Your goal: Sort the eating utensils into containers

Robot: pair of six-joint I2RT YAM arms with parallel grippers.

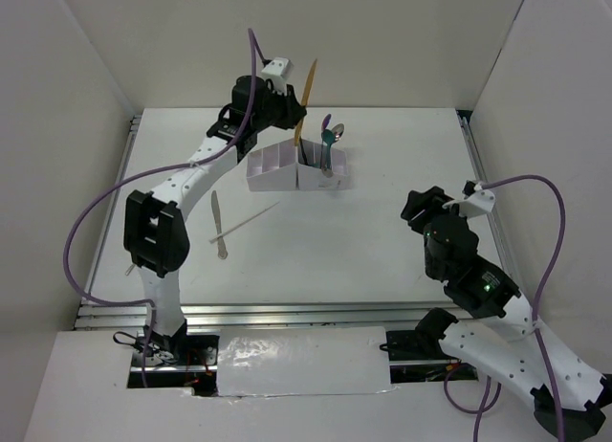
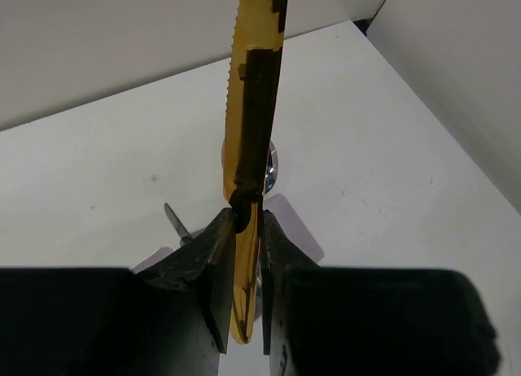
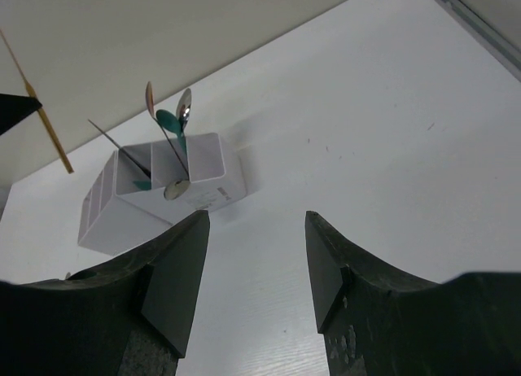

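The gold serrated knife (image 1: 307, 93) still hangs above the box. My left gripper will next lower the knife's bottom end into the box's section beside the dark utensil.
My left gripper (image 1: 297, 111) is shut on a gold serrated knife (image 1: 307, 93) and holds it upright above the white organizer box (image 1: 273, 181). In the left wrist view the knife (image 2: 252, 107) rises from between the shut fingers (image 2: 213, 258). Several utensils stand in the box's right compartment, among them a purple-blue spoon (image 1: 327, 126) and a teal spoon (image 3: 169, 122). A silver knife (image 1: 218, 224) and a thin silver stick (image 1: 247, 220) lie on the table to the left of the box. My right gripper (image 3: 256, 254) is open and empty, well to the right of the box (image 3: 207, 160).
White walls close in the table on the left, back and right. A metal rail (image 1: 287, 313) runs along the near edge. The left arm (image 1: 158, 227) arches over the table's left side, its purple cable (image 1: 81, 241) looping beside it.
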